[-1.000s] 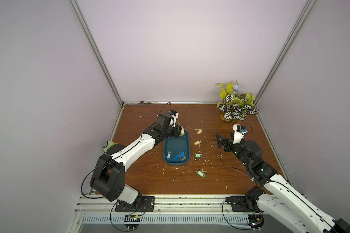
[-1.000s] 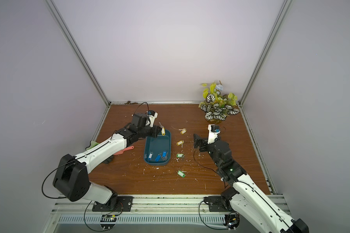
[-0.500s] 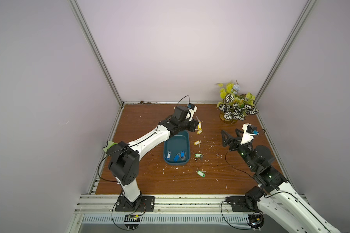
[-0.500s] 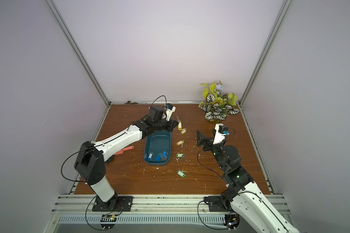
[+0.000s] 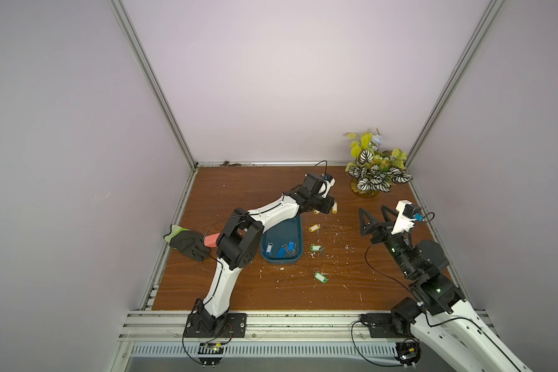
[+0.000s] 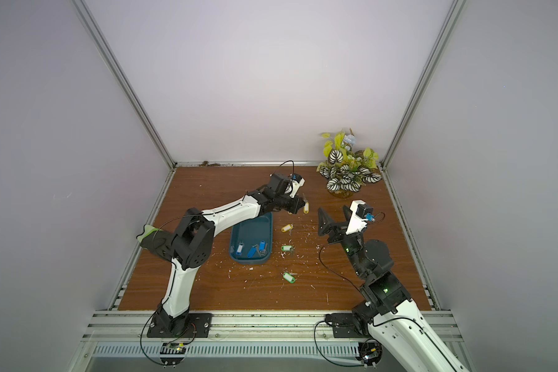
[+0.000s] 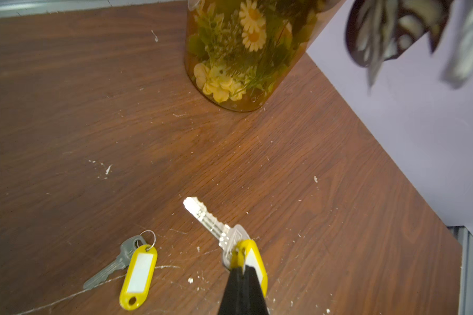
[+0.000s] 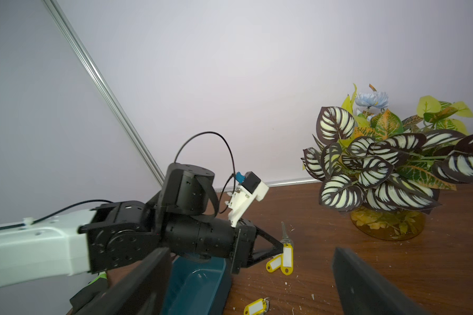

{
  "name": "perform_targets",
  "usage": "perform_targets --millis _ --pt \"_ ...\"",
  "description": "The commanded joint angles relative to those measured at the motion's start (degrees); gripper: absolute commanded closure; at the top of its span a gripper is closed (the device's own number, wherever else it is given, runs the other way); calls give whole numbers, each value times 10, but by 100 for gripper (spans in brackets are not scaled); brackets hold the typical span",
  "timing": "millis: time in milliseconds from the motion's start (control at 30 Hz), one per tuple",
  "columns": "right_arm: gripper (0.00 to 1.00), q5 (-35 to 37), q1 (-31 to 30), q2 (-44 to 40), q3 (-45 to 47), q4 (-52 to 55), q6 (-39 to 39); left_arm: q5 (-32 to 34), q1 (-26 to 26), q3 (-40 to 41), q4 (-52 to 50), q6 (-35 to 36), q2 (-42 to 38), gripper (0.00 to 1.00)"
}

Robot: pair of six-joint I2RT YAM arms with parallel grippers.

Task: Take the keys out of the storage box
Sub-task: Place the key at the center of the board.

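The bare wood beside the other yellow-tagged key is clear of keys, so my left gripper will gently lower and release the held one there next.
The dark teal storage box (image 5: 298, 230) (image 6: 236, 235) lies mid-table, with three blue-tagged keys (image 5: 282, 251) (image 6: 252, 250) in its near end. My left gripper (image 5: 331, 206) (image 6: 302, 206) (image 7: 242, 268) is past the box's far right corner, shut on a yellow-tagged key (image 7: 253, 255) (image 8: 287, 257) held low over the wood. Another yellow-tagged key (image 7: 138, 272) lies right beside it. A third yellow one (image 5: 314, 227) and two green ones (image 5: 316, 248) (image 5: 320, 277) lie right of the box. My right gripper (image 5: 372, 208) (image 6: 332, 209) (image 8: 250, 251) is raised, open and empty.
A potted plant (image 5: 376, 170) in an amber vase (image 7: 230, 68) stands at the back right corner, close to the left gripper. A black glove (image 5: 187, 243) and a red-orange piece (image 5: 211, 240) lie at the left edge. White crumbs are scattered over the wood.
My left gripper has carried the yellow-tagged key from the box's far end out to the right, over the table. My right arm has drawn back to the right and risen.
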State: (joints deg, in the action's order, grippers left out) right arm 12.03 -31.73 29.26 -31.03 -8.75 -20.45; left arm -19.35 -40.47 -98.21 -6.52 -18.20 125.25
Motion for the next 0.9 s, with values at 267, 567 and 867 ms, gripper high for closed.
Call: perform_targets --millis 267,567,867 --pt "1 11 3 -4 7 -2 -3 22 -3 -109 -2 -4 114 100" --pt "1 11 3 -4 16 -4 -9 45 -4 -143 -18 1 152 99" --pt "1 16 3 -9 16 7 -4 65 -3 -164 -47 15 154 81"
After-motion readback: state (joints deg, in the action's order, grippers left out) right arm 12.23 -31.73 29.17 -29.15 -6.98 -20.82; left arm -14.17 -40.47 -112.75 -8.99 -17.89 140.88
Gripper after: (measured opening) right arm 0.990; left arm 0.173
